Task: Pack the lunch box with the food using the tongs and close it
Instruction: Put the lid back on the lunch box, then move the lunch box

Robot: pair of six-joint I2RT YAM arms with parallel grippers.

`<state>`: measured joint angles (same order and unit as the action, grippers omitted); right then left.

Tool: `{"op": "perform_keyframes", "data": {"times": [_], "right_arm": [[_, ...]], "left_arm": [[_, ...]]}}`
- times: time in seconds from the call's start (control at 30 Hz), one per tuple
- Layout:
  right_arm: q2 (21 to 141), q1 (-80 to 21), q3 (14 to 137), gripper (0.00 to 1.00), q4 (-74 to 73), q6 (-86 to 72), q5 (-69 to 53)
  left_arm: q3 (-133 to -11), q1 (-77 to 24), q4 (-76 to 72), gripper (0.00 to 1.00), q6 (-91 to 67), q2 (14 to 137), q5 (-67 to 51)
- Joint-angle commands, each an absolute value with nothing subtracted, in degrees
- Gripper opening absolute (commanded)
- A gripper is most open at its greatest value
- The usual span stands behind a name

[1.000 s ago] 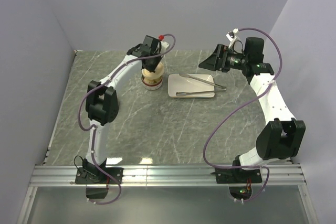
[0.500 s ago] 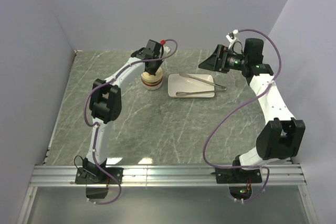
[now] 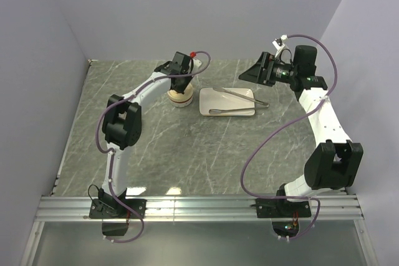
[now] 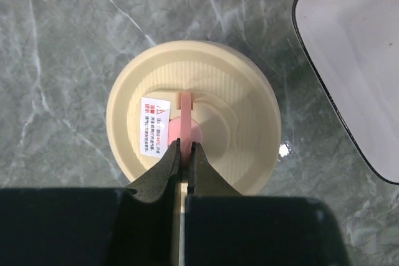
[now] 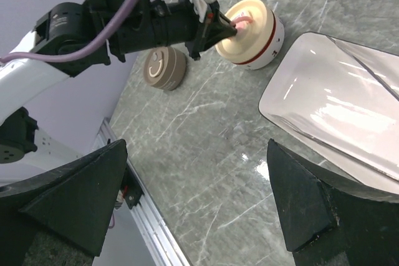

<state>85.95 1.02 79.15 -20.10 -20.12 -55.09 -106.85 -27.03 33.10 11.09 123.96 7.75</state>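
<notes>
My left gripper will pull the lunch box back, away from the plate (image 3: 209,101), onto the tabletop by the brown round container and let go there, because that spot is clear.
The lunch box (image 3: 180,96) is a round cream tub with a red band, standing left of the white plate (image 3: 209,101). Its cream lid (image 4: 224,91) is on. My left gripper (image 4: 184,151) reaches down over it, shut on the pink tab (image 4: 186,126) at the lid's centre. The right wrist view shows that gripper (image 5: 215,26) at the lunch box (image 5: 252,32) from the side. The silver tongs (image 3: 240,96) lie on the plate. My right gripper (image 3: 246,76) hangs open in the air behind the plate's right end, holding nothing. The food is out of view.
The plate (image 5: 324,104) fills the upper right of the right wrist view. A round brown lidded tub (image 5: 164,68) shows beside the lunch box, below the left arm. Grey walls close the table at the left, back and right; a metal rail (image 3: 199,207) runs along the front.
The left wrist has lowered the lid onto the lunch box, still shut. The right gripper has drifted a little to the right. Plate and tongs have not moved.
</notes>
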Motion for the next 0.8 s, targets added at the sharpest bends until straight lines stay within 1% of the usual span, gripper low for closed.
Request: {"op": "perform_keyframes", "data": {"times": [0.0,0.17,0.33,0.57,0.77], "right_arm": [[84.5,1.3,78.6,1.00,-17.0,-20.8,-56.3],[84.8,1.3,78.5,1.00,-17.1,-20.7,-56.5],[85.0,1.4,78.6,1.00,-17.3,-20.6,-56.6],[84.9,1.5,78.7,1.00,-17.7,-20.4,-56.9],[84.7,1.5,78.4,1.00,-17.1,-20.7,-57.1]], "left_arm": [[-105.5,-27.5,36.6,0.03,10.3,122.5,4.7],[-106.0,-27.9,37.7,0.03,10.3,122.6,3.9],[-102.8,-27.9,37.1,0.01,10.4,121.6,3.5],[-91.1,-28.3,36.9,0.00,11.0,115.9,1.7],[-81.3,-28.3,38.1,0.00,13.4,107.4,-1.2]]}}
